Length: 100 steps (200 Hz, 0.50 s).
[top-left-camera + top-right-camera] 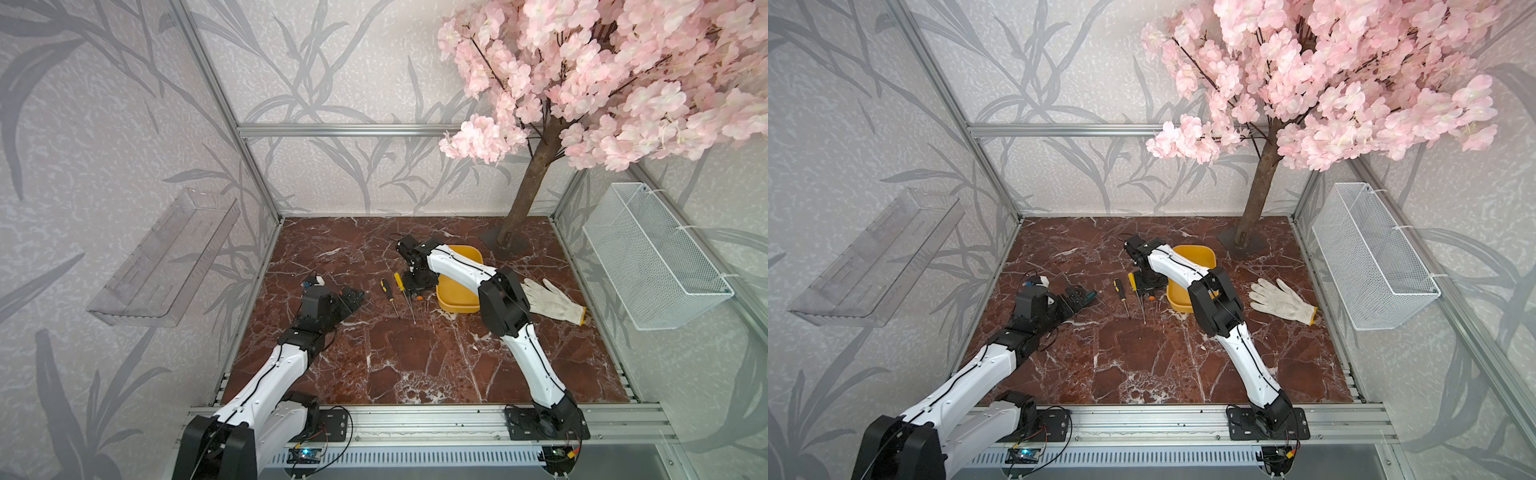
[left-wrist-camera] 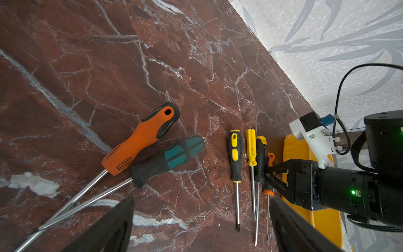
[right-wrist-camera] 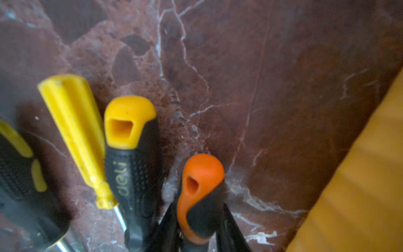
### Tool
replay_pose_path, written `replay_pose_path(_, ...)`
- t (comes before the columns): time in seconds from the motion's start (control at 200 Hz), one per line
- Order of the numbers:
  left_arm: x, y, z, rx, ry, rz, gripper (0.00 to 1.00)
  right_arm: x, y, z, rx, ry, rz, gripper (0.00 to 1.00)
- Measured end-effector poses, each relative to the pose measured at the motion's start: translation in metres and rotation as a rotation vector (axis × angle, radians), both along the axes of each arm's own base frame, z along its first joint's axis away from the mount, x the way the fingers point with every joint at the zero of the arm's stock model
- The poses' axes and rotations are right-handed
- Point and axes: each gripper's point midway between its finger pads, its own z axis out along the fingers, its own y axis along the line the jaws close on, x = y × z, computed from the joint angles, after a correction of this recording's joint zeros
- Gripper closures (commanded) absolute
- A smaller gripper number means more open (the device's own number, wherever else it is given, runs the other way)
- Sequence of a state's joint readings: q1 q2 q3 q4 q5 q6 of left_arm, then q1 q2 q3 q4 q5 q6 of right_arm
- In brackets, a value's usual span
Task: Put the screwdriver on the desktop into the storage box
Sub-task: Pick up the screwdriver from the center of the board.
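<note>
The yellow storage box [image 1: 455, 291] [image 3: 364, 182] stands beside my right gripper, toward the glove. I need to raise the gripper over the box's rim next, then lower it and let go of the screwdriver's handle.
Several screwdrivers lie side by side on the red-brown marble desktop [image 1: 415, 365]. My right gripper [image 3: 199, 220] points down beside the yellow storage box [image 1: 455, 291] and is shut on the small orange-and-black screwdriver [image 3: 201, 185], whose handle still rests on the desktop. To its left lie a black-and-yellow "deli" one [image 3: 130, 152], an all-yellow one [image 3: 76, 131] and another black-and-yellow one [image 2: 235, 157]. My left gripper [image 2: 200, 229] hovers open over the desktop, near a large orange-handled screwdriver [image 2: 141, 139] and a teal-handled one [image 2: 170, 159], holding nothing.
A white work glove [image 1: 552, 301] lies right of the box. The blossom tree's trunk and base plate [image 1: 505, 243] stand behind the box. A white wire basket [image 1: 652, 257] hangs on the right wall and a clear shelf [image 1: 166, 257] on the left.
</note>
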State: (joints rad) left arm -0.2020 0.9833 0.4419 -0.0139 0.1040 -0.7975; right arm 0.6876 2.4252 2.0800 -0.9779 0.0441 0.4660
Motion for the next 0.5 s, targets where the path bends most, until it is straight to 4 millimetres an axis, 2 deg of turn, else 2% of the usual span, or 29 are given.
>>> replay_pose_path(0.155,0.0,0.0,0.0,-0.008,0.001,0.002,0.02,0.001,0.002,0.002,0.01,-0.004,0.003,0.8)
replay_pose_path(0.26,0.001,-0.001,0.001,-0.013,-0.002,0.003,0.02,0.001,0.005,0.013,0.033,-0.017,0.01,0.8)
replay_pose_path(0.35,0.002,-0.003,0.0,-0.02,-0.001,0.002,0.02,0.003,0.007,0.035,0.062,-0.05,0.019,0.8)
replay_pose_path(0.5,0.002,-0.008,0.001,-0.036,-0.003,-0.01,0.02,0.009,0.007,0.094,0.137,-0.147,0.03,0.8)
